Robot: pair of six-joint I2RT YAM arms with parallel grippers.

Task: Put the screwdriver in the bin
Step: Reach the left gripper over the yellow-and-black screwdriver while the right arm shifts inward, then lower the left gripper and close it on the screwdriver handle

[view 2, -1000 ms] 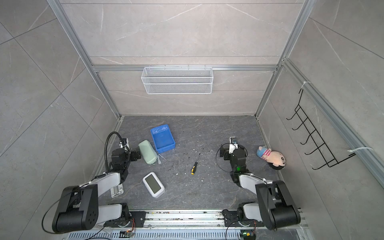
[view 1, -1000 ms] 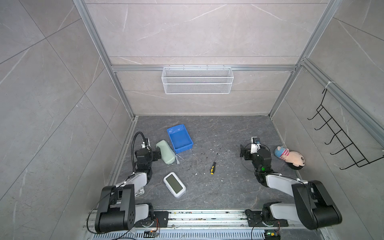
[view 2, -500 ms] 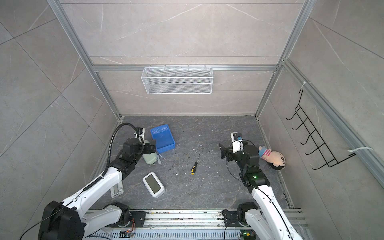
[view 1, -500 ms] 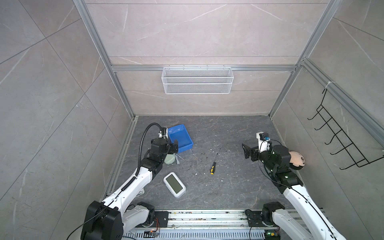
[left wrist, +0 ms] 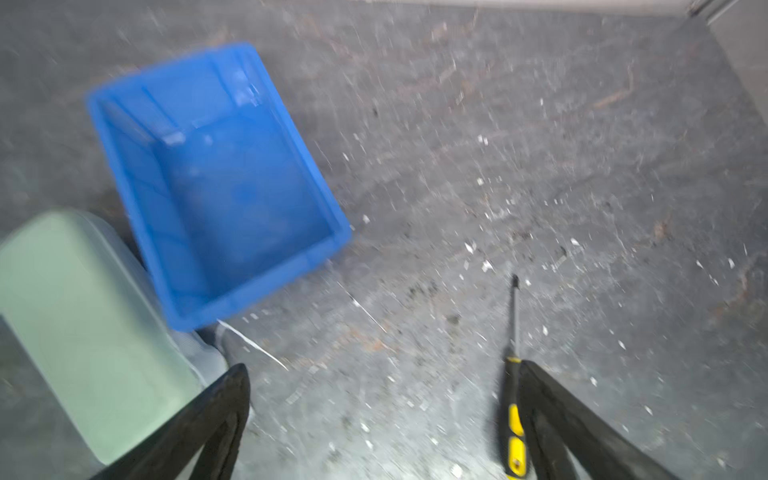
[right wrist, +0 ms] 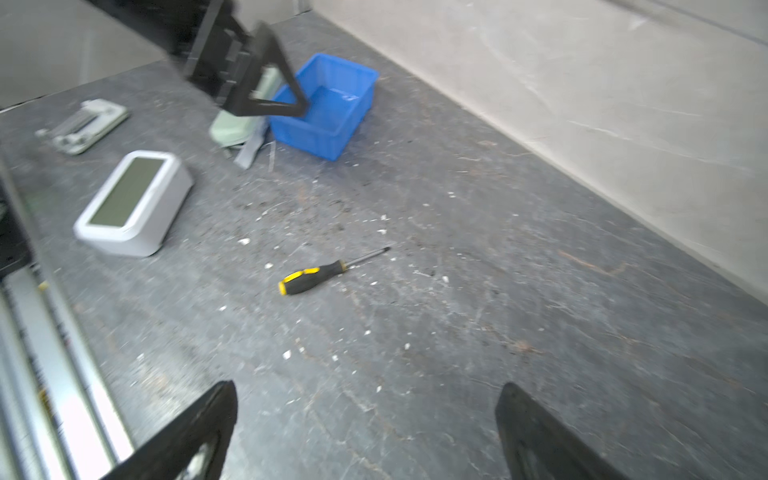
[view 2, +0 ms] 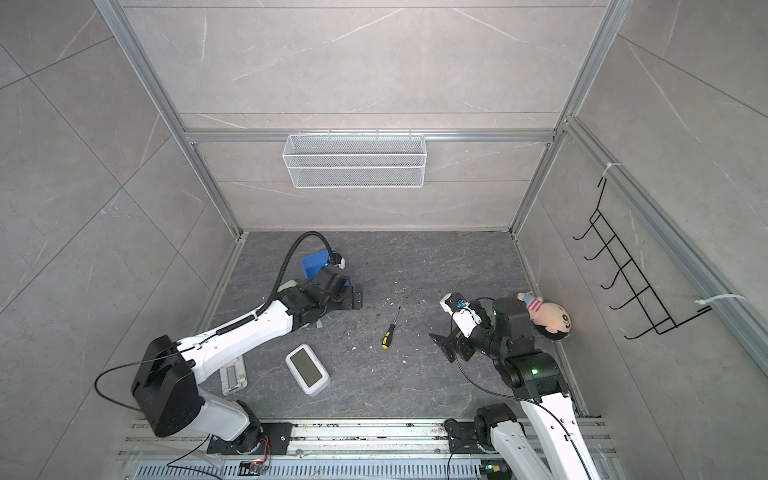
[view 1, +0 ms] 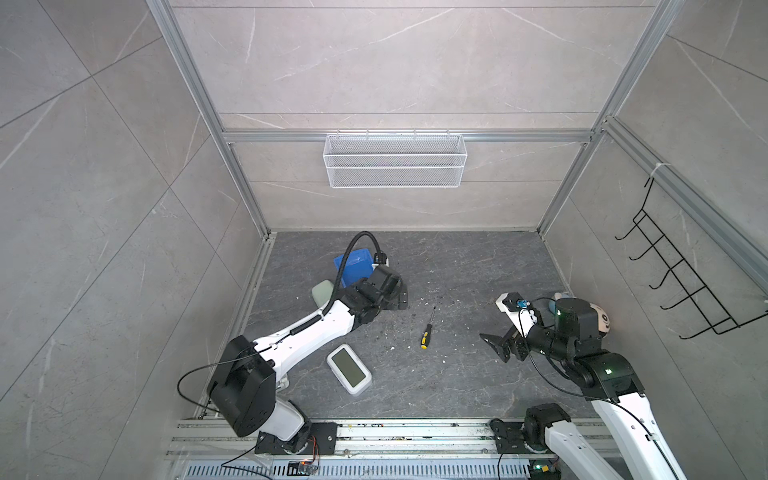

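Observation:
The screwdriver handle's black part (view 1: 427, 331) lies on the floor nearer one finger than the other. So my left gripper moves away from the bin (view 1: 352, 266) and down over the black part next.
The screwdriver (view 1: 424, 340), black-and-yellow handle and thin dark shaft, lies flat on the dark floor mid-scene in both top views (view 2: 387, 337). Left of it and farther back stands the blue bin (view 1: 352, 266), empty in the left wrist view (left wrist: 224, 183), partly covered by my left arm. My left gripper (view 1: 398, 297) hovers open between bin and screwdriver; one finger (left wrist: 552, 407) passes just beside the screwdriver's handle (left wrist: 514, 419), which lies between the spread fingers without being held. My right gripper (view 1: 496, 347) hangs open, nothing in it, right of the screwdriver (right wrist: 309, 279).
A white digital clock (view 1: 349, 370) lies in front of the left arm. A pale green object (view 1: 323, 291) touches the bin's left side. A plush doll (view 2: 548, 318) sits by the right wall. White mesh basket (view 1: 395, 160) on the back wall; black hook rack (view 1: 681, 286) right.
Both arms have risen from their folded rest. The left gripper has swung right, past the bin toward the screwdriver. The right gripper has moved toward the front edge. The screwdriver has not moved.

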